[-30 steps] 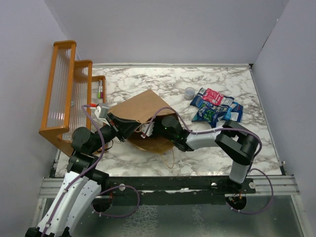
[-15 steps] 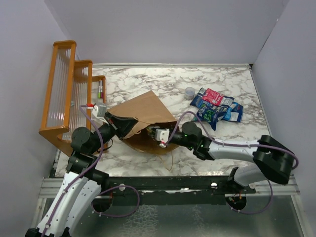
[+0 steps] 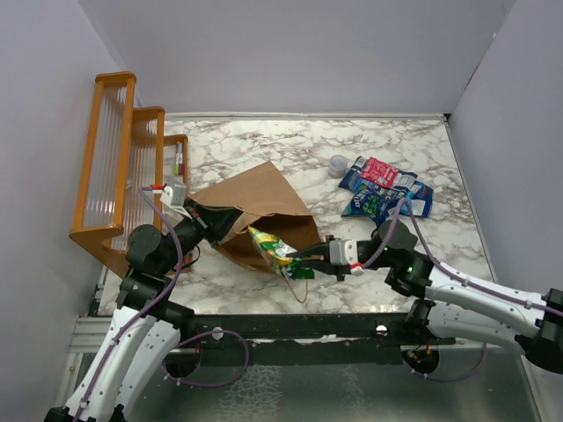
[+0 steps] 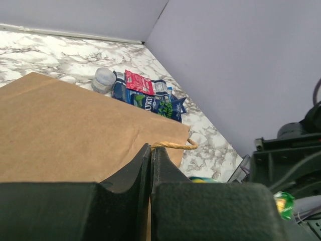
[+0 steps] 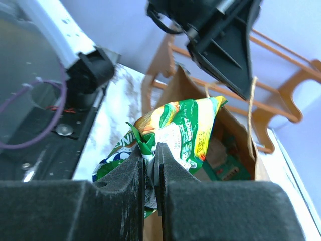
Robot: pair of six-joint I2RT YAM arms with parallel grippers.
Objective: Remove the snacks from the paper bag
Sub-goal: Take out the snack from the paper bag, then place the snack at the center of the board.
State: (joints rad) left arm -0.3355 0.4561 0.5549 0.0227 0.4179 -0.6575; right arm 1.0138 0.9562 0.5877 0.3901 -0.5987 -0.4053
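My right gripper should swing outward, turning from the bag's opening to the blue and red snack pile, and release the packet there, since other snacks lie gathered.
The brown paper bag [image 3: 255, 198] lies on its side, mouth toward the near right. My left gripper [image 3: 230, 217] is shut on the bag's upper rim beside a twisted handle [image 4: 173, 145]; the bag also covers the left part of the left wrist view [image 4: 75, 130]. My right gripper [image 3: 306, 260] is shut on a green and yellow snack packet [image 3: 271, 247], held just outside the bag's mouth; the pinch shows in the right wrist view [image 5: 150, 148] on the packet [image 5: 188, 128]. Another teal packet [image 5: 228, 168] lies inside the bag. A pile of blue and red snacks [image 3: 383, 187] lies at the far right.
A small clear cup [image 3: 338, 163] stands just left of the snack pile. The orange wooden rack [image 3: 119, 167] stands along the left wall, close to the left of the bag. Grey walls enclose the marble table [image 3: 264, 141] on three sides.
My right gripper has drawn back out of the bag toward the near right, pulling the green and yellow packet out of the mouth. My left gripper has kept its hold on the rim.
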